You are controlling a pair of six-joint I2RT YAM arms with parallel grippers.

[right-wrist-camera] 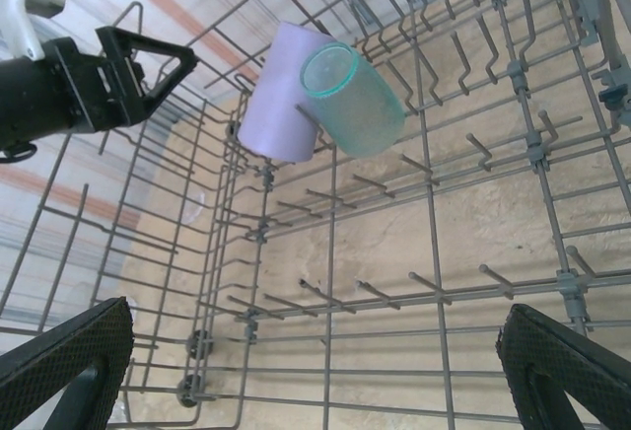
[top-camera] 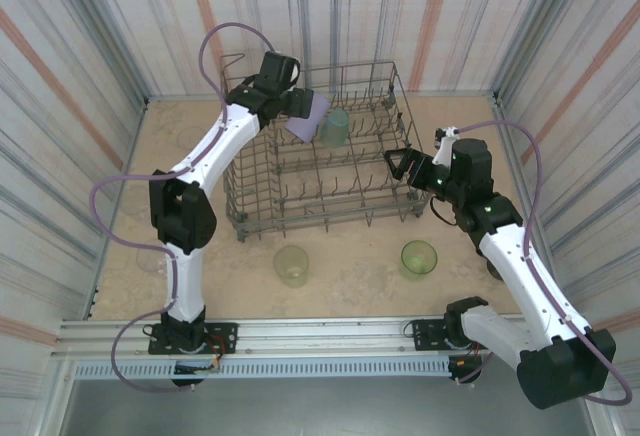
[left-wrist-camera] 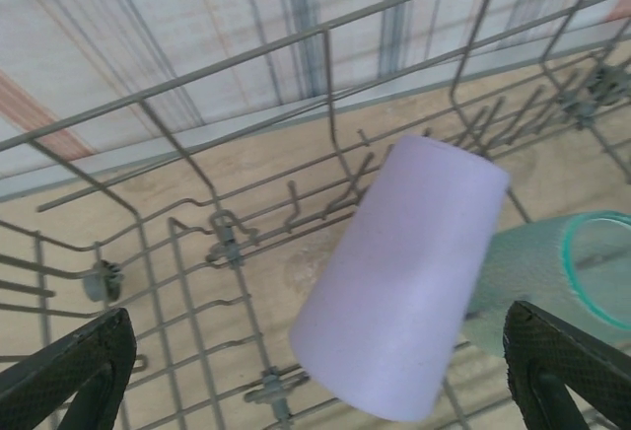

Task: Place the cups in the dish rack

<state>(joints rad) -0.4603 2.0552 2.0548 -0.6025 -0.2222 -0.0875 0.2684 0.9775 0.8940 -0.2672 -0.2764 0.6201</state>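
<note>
My left gripper shifts toward the teal cup and down next, lowering its open fingers around the lavender cup's sides, since the lavender cup's middle (top-camera: 309, 118) (left-wrist-camera: 402, 274) lies that way.
The grey wire dish rack (top-camera: 322, 218) stands mid-table. Inside its far left part a lavender cup (top-camera: 306, 116) lies tilted on the tines, and a teal cup (top-camera: 335, 128) leans against it. My left gripper (top-camera: 300, 104) hovers just above and to the left of the lavender cup (left-wrist-camera: 399, 282), open wide, and neither fingertip (left-wrist-camera: 69, 371) touches it. The teal cup (left-wrist-camera: 557, 272) lies to its right. My right gripper (top-camera: 404, 165) is open at the rack's right side and holds nothing. It looks across the rack floor toward the lavender cup (right-wrist-camera: 281, 105) and the teal cup (right-wrist-camera: 355, 100). Two yellow-green cups (top-camera: 291, 265) (top-camera: 419, 258) stand upright on the table in front of the rack.
Striped walls close in the table on three sides. The rack's rows of upright tines (right-wrist-camera: 434, 282) and its raised corner loop (top-camera: 232, 59) stick up around both grippers. A metal rail (top-camera: 320, 334) runs along the near edge between the arm bases.
</note>
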